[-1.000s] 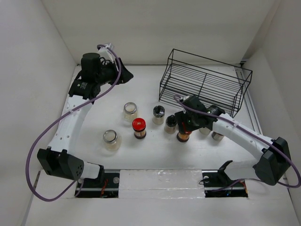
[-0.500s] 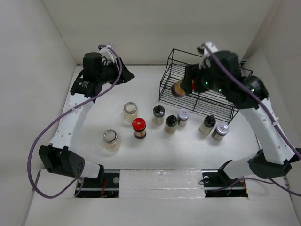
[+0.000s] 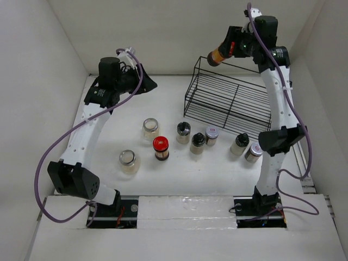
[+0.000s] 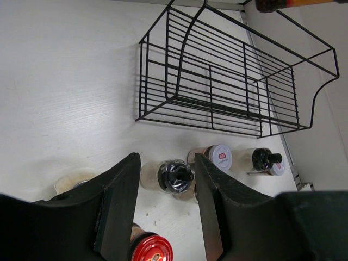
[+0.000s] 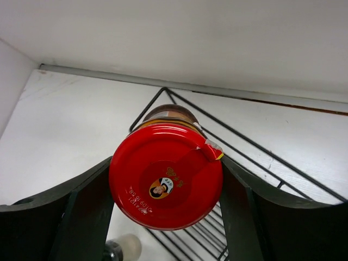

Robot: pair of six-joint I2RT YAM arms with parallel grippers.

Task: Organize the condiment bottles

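Observation:
The right gripper lowers the jar to the left in the top view next, toward the rack's empty back corner, and releases it.
My right gripper is raised high over the back left corner of the black wire rack. It is shut on a red-lidded jar with brown contents, held tilted; its lid fills the right wrist view. Several more jars stand on the table in front of the rack: a second red-lidded jar, two clear-lidded jars, black-lidded jars and silver-lidded jars. My left gripper is open and empty, held high at the back left.
The rack is empty and stands at the back right near the right wall; it shows in the left wrist view and below the held jar in the right wrist view. White walls close in the table on three sides.
My right arm has lifted the red-lidded jar from the row on the table up and back to above the rack's back left corner. The left arm has barely moved.

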